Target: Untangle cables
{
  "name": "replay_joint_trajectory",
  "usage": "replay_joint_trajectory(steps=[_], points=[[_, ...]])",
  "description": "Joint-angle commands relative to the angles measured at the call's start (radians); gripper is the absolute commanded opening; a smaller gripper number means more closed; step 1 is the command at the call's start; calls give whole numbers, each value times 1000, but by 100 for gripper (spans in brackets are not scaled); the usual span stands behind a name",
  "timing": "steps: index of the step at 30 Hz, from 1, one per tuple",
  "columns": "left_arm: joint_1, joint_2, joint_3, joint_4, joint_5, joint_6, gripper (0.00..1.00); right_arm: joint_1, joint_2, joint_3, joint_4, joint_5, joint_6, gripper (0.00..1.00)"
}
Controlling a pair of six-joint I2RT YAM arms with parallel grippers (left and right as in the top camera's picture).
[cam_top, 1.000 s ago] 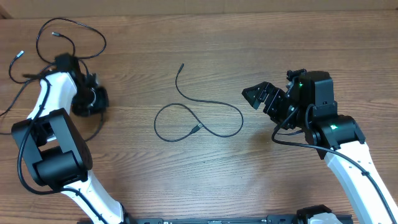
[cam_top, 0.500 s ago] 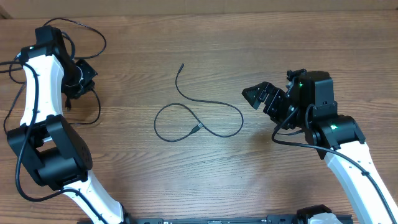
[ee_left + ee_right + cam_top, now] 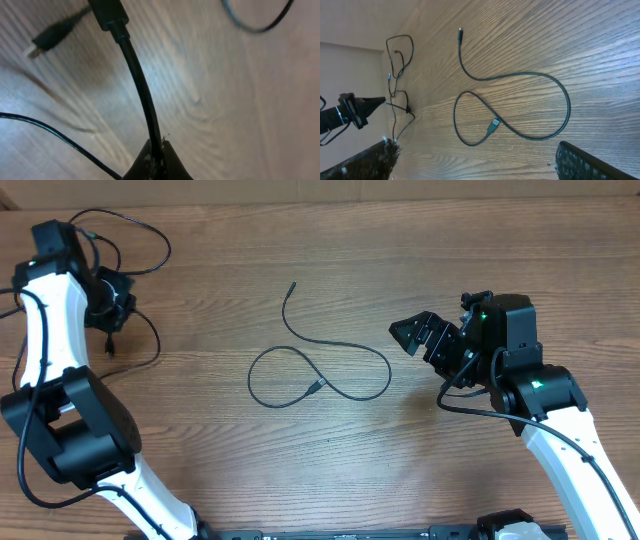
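The left gripper shifts slightly to the left in the overhead view next and releases the pinched cable on the tabletop, since the cable's plug hangs above the wood.
A lone black cable lies in a loose loop mid-table, one plug inside the loop; the right wrist view shows it as well. Other thin black cables lie looped at the far left corner. My left gripper is beside them, shut on one of these cables, which runs from the pinched fingertips to a dark plug. A second plug lies nearby. My right gripper hovers open right of the lone cable, holding nothing.
The surface is a brown wooden table, with its far edge along the top of the overhead view. The left arm's white links stand over the left side. The right arm occupies the right front.
The left arm has swung back toward the far left corner, carrying its pinched cable and pulling the loops there into a new shape. The right arm and the middle cable have not moved.
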Motion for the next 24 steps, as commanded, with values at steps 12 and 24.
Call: replay_joint_trajectory(steps=[12, 24], points=[[61, 6, 16, 70, -20, -144, 7, -2, -11, 3, 2, 7, -5, 100], [81, 6, 16, 73, -50, -6, 82, -2, -11, 3, 2, 7, -5, 100]])
